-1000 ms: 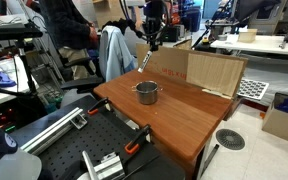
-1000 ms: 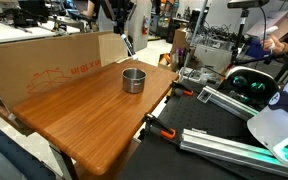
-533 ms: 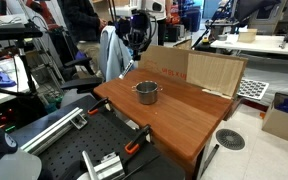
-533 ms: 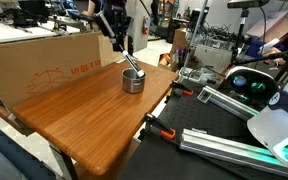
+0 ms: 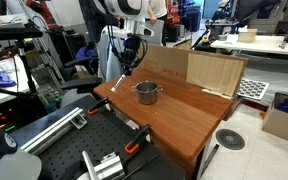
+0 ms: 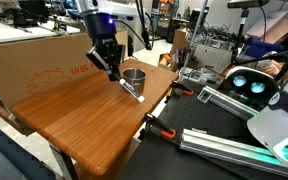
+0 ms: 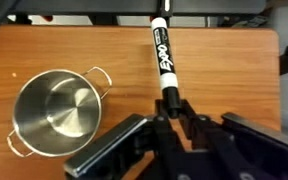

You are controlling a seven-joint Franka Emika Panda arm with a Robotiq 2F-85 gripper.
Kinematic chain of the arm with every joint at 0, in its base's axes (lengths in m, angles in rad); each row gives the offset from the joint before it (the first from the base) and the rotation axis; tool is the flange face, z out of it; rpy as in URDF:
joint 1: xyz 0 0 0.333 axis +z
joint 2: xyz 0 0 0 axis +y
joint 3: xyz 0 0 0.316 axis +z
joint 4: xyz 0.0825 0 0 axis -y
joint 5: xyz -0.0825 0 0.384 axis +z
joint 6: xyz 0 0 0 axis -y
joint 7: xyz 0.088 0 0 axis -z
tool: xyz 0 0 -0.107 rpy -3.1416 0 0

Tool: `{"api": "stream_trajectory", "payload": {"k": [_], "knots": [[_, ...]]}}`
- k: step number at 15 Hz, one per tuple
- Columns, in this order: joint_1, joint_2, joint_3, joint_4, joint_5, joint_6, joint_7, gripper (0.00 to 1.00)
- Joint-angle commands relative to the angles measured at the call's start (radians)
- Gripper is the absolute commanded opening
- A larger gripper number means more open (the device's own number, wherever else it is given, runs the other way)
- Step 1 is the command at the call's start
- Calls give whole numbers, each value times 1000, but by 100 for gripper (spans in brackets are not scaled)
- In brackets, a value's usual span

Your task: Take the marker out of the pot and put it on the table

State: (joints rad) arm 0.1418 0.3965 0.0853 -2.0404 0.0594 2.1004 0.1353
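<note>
The marker still slants in the air above the wooden tabletop, its far end toward the black bench, so the gripper next needs to move down and away from the bench to the bare tabletop beside the pot before releasing.
My gripper (image 7: 171, 104) is shut on the dark end of the marker (image 7: 160, 55), a white pen with black print. In both exterior views the gripper (image 5: 127, 62) (image 6: 112, 68) hangs low over the reddish-brown table (image 5: 184, 120) (image 6: 74, 120), beside the pot, and the marker (image 5: 117, 81) (image 6: 132, 90) slants down from it with its tip close to the tabletop. The silver pot (image 7: 56, 111) (image 5: 146, 93) (image 6: 133, 77) stands upright on the table with an empty inside.
A cardboard sheet (image 5: 199, 68) (image 6: 44, 55) stands along the table's far edge. Orange-and-black clamps (image 5: 134, 146) (image 6: 162, 130) grip the black bench's edge. Metal rails (image 5: 54, 125) and a black bench (image 6: 224, 150) lie beside the table. A person's arm (image 6: 274, 30) shows at the right.
My gripper has come down and away from over the pot with the marker in its jaws, to low over the table beside the pot. The pot has not moved.
</note>
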Motion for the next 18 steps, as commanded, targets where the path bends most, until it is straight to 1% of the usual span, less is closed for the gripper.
{"api": "stream_trajectory", "payload": {"k": [1,6,8,13,18], "knots": [[29,89,-12,83,-59,-32,45,5],[62,197,-13,166,-103,-28,63,5],[69,232,-8,206,-101,-39,51,5],[106,296,-25,279,-153,-6,69,5],[118,359,-37,346,-185,-9,77,5]]}}
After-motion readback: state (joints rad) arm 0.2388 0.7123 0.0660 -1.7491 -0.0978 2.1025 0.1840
